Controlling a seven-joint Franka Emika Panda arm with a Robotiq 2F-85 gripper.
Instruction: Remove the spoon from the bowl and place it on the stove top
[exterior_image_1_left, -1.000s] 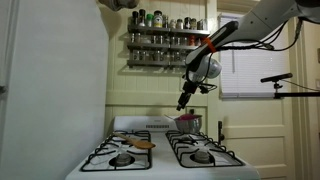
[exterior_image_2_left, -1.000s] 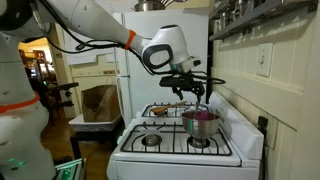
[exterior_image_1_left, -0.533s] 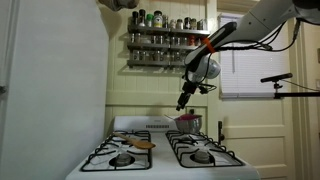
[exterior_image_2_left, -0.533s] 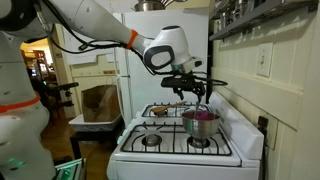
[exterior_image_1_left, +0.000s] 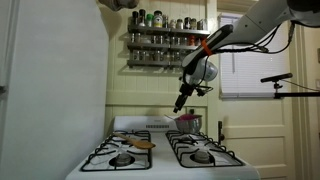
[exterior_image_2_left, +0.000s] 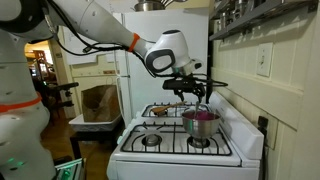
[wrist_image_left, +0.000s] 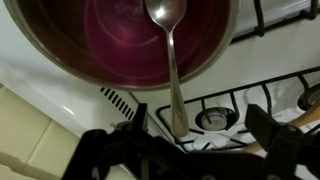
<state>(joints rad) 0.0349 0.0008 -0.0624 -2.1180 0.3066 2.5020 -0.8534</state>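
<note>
The outer end of the spoon's thin handle (wrist_image_left: 178, 114) sticks out past the bowl's rim between my gripper's open fingers, so my gripper will lower a little onto it and close.
The metal bowl (wrist_image_left: 70, 50), pink inside, stands on a back burner of the white stove top (exterior_image_1_left: 158, 122); it shows in both exterior views (exterior_image_1_left: 188, 122) (exterior_image_2_left: 200, 122). The spoon (wrist_image_left: 172, 70) leans in the bowl, its head inside and its handle crossing the rim towards the camera. My gripper (wrist_image_left: 200, 135) hangs open a little above the bowl (exterior_image_1_left: 182, 100) (exterior_image_2_left: 194, 95). The handle's tip lies between the two fingers, nearer one of them. I cannot tell whether a finger touches it.
A wooden spoon (exterior_image_1_left: 143, 144) lies on a neighbouring burner. Black grates cover all burners (exterior_image_2_left: 150, 139). A spice rack (exterior_image_1_left: 165, 45) hangs on the wall behind the stove, and a white refrigerator (exterior_image_1_left: 50, 90) stands beside it.
</note>
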